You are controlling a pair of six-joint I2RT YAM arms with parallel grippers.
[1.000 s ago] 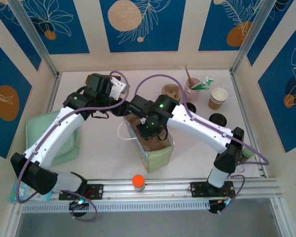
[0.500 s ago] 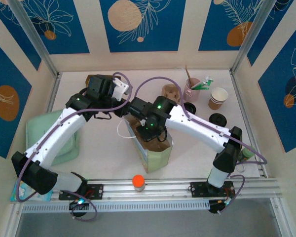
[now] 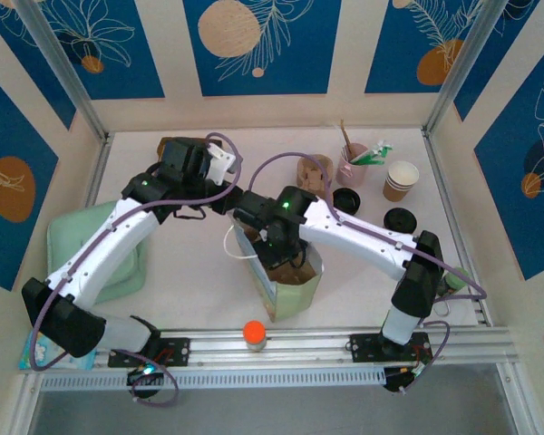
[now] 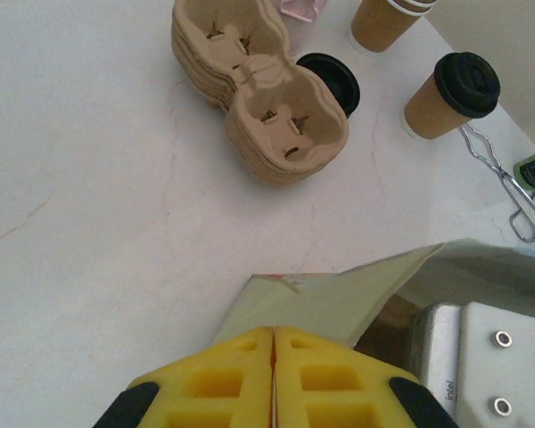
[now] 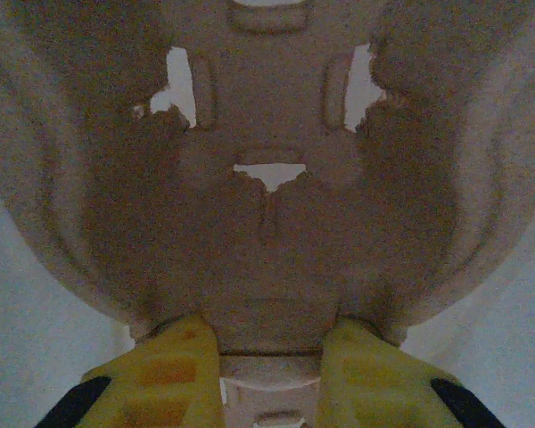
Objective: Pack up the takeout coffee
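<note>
My right gripper needs to go deeper down into the green bag and release the brown cup carrier (image 5: 267, 223) there, since the bag's bottom lies below the gripper.
A pale green paper bag (image 3: 293, 295) stands open in the middle of the table. My left gripper (image 3: 238, 202) is shut on the bag's far rim; in the left wrist view the yellow fingers (image 4: 241, 374) pinch the green flap (image 4: 330, 299). My right gripper (image 3: 276, 248) reaches down into the bag, shut on a brown cardboard cup carrier (image 5: 267, 223), whose edge sits between its fingers (image 5: 183, 370). A lidded coffee cup (image 3: 401, 218) (image 4: 450, 94) stands to the right, apart from both grippers.
A stack of spare carriers (image 4: 259, 89) (image 3: 315, 169) lies behind the bag with a loose black lid (image 3: 348, 198) beside it. Empty paper cups (image 3: 401, 179) and a pink cup of stirrers (image 3: 355, 163) stand at back right. Folded green bags (image 3: 100, 258) lie left; an orange-capped bottle (image 3: 255, 334) stands in front.
My left gripper has closed on the bag's rim. The right arm has come down, lowering the carrier deeper into the bag.
</note>
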